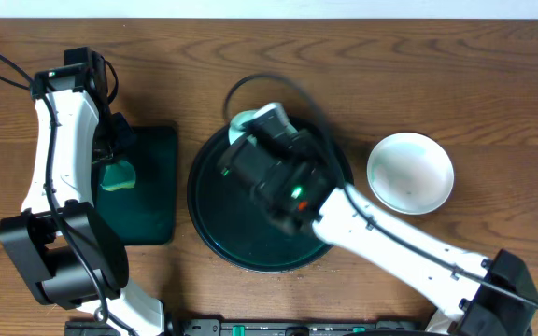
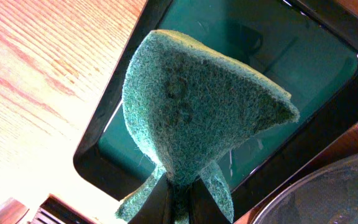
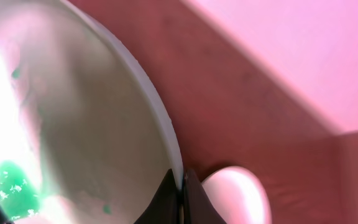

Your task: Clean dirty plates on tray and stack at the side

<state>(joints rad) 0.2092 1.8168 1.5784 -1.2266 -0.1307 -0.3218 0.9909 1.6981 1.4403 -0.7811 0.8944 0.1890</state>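
Note:
The robot will next use its right gripper to carry the tilted plate to the right in the overhead view and lower it level onto the clean white plate (image 1: 410, 174) (image 3: 236, 194), where it stacks.
The round black tray (image 1: 215, 217) lies in the middle of the table. My right gripper (image 3: 180, 190) is shut on the rim of a white plate (image 3: 73, 124) with teal smears, held tilted over the back of the tray; overhead only its pale edge (image 1: 239, 123) shows past the arm. A clean white plate (image 1: 410, 173) rests on the table right of the tray and shows blurred in the right wrist view (image 3: 238, 196). My left gripper (image 2: 179, 202) is shut on a green scouring sponge (image 2: 197, 106), held above the dark green rectangular tray (image 2: 316, 56).
The dark green rectangular tray (image 1: 157, 187) lies left of the round tray, with the sponge (image 1: 117, 175) over its left part. The round tray's rim (image 2: 328, 193) shows at the lower right of the left wrist view. Wooden table all round.

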